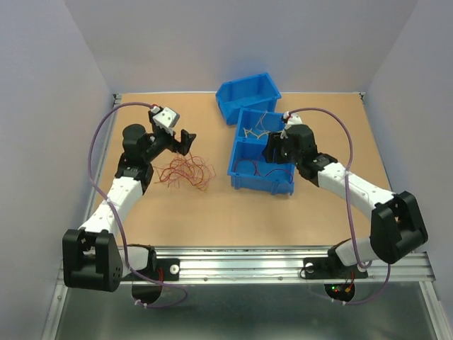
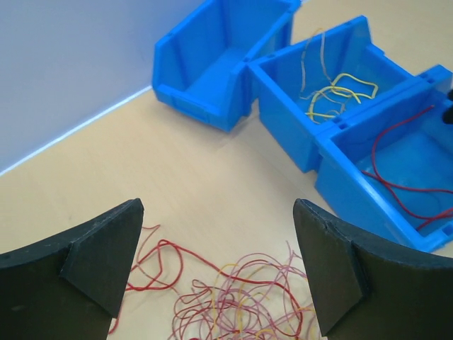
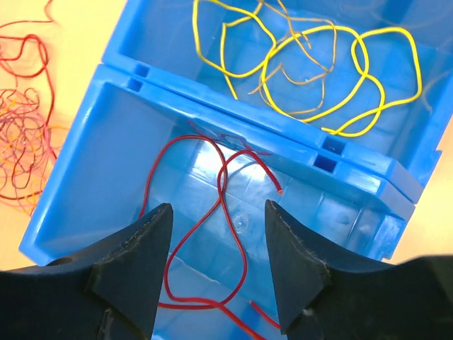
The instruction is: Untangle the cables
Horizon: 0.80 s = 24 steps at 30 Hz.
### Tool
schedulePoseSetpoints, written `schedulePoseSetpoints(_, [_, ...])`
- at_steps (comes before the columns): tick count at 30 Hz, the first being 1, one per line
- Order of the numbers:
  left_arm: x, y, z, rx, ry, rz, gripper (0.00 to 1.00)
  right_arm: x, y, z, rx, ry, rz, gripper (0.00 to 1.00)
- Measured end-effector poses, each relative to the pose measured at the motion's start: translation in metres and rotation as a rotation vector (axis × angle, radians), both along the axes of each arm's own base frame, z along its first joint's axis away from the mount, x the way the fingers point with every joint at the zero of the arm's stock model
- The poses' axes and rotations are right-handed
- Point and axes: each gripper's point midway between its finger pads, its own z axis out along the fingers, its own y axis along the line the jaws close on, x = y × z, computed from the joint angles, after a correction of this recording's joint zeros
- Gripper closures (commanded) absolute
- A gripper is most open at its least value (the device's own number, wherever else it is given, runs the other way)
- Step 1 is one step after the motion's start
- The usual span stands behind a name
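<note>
The robot's left gripper will next tip downward and go down onto the red loop beyond the tangle, to the left in the top view, because fewer cables cross there.
A tangle of thin red, orange and yellow cables point(image 1: 185, 172) lies on the table left of the bins; it also shows in the left wrist view point(image 2: 233, 297). My left gripper point(image 1: 185, 142) hangs just above and behind it, open and empty point(image 2: 218, 248). Red cables point(image 3: 212, 234) lie in the near blue bin point(image 1: 243, 177). Yellow cables point(image 3: 311, 64) lie in the middle bin point(image 1: 244, 120). My right gripper point(image 1: 277, 150) is open and empty over the near bin, above the red cables point(image 3: 218, 234).
A third blue bin point(image 1: 248, 95) stands tilted at the back, with nothing seen in it point(image 2: 212, 71). Grey walls close in the table on the left, back and right. A metal rail point(image 1: 241, 265) runs along the near edge.
</note>
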Motion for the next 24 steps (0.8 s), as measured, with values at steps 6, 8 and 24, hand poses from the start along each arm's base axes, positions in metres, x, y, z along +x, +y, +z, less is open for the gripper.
schedulePoseSetpoints(6, [-0.004,0.009,0.022,0.014,-0.091,0.043,0.04,0.001,0.001,0.017,0.006,-0.040,0.012,0.38])
schedulePoseSetpoints(8, [-0.004,0.010,0.014,0.048,-0.078,0.042,0.04,0.004,0.003,0.024,0.013,-0.052,0.014,0.37])
schedulePoseSetpoints(24, [0.027,0.065,-0.099,0.307,0.273,0.299,0.16,0.000,0.035,0.046,0.096,-0.158,0.209,0.41])
